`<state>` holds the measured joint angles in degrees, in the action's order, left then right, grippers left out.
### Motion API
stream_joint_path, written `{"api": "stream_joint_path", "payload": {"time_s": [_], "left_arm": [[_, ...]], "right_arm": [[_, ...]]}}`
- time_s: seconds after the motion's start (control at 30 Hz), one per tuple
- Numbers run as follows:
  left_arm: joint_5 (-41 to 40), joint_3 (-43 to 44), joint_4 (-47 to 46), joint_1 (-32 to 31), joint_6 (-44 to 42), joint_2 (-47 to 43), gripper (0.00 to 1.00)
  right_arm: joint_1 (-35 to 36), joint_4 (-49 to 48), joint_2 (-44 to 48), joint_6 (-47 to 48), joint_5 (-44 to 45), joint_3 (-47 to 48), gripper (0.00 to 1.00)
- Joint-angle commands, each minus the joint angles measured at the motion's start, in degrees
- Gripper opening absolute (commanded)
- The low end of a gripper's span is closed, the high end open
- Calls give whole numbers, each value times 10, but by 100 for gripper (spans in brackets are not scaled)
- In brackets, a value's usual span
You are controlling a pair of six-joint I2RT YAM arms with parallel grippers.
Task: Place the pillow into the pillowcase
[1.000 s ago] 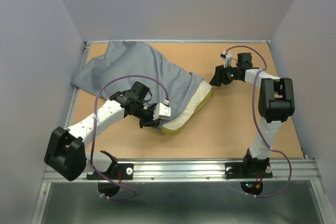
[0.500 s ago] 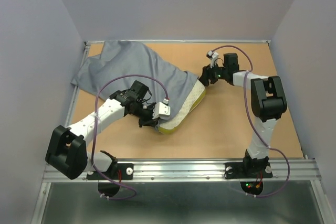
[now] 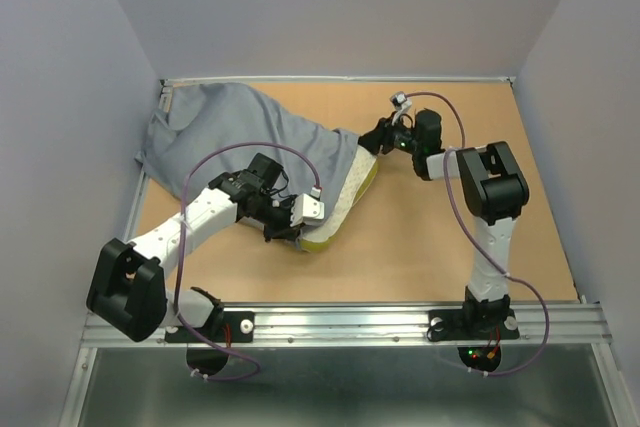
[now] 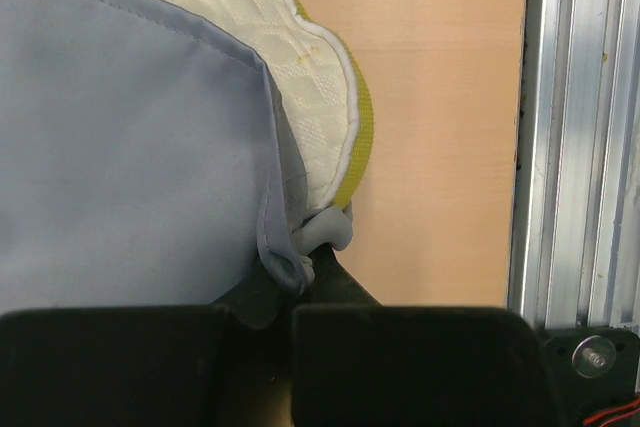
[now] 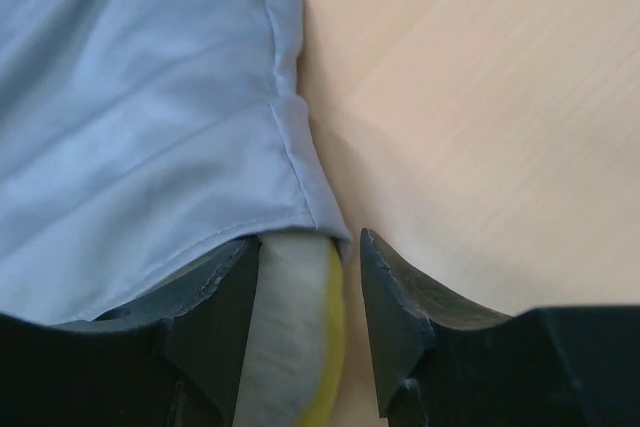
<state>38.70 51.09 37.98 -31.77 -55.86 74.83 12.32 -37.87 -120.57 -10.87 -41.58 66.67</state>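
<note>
The pillowcase lies outward of my left gripper and the pillow's end still sticks out, so I should lift the hem high, lower it farther outward and let it go with my left gripper.
The grey pillowcase [image 3: 250,132] lies across the table's back left. The white quilted pillow [image 3: 345,202] with its yellow band is mostly inside it; only its near-right end sticks out. My left gripper [image 3: 288,232] is shut on the pillowcase hem [image 4: 285,257] at the pillow's near corner [image 4: 310,57]. My right gripper [image 3: 375,139] is open at the pillow's far corner. In the right wrist view its jaws [image 5: 308,239] straddle the pillow's edge [image 5: 295,347], with the left finger [image 5: 205,317] partly under the pillowcase [image 5: 140,117] and a gap beside the right finger [image 5: 400,317].
The wooden table [image 3: 450,237] is boxed in by grey walls at the back and both sides. A metal rail [image 3: 350,322] runs along the front edge and shows in the left wrist view [image 4: 580,147]. The pillowcase's far corner touches the left frame [image 3: 163,97].
My right gripper has moved left against the pillow's far corner. The pillow sticks out of the pillowcase about as much as before and both have shifted left. My left gripper has kept its hold.
</note>
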Motion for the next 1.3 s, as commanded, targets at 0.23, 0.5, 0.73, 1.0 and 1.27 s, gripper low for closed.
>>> {"api": "stream_joint_path", "payload": {"time_s": [0.23,0.5,0.73,1.0,1.27], "left_arm": [[-16,-9,-15,1,12,-29,0],[-22,0,-12,4,30,-43,0],[16,67,-106,31,298,-100,0],[-78,222,-318,79,563,-137,0],[-164,299,-413,117,538,-179,0]], "right_arm": [[46,-241,-101,-117,-25,35,46],[42,-228,-93,-158,34,43,2],[-30,-157,24,-257,41,61,0],[-121,188,203,-148,-12,188,1],[-165,423,358,-80,76,331,1]]}}
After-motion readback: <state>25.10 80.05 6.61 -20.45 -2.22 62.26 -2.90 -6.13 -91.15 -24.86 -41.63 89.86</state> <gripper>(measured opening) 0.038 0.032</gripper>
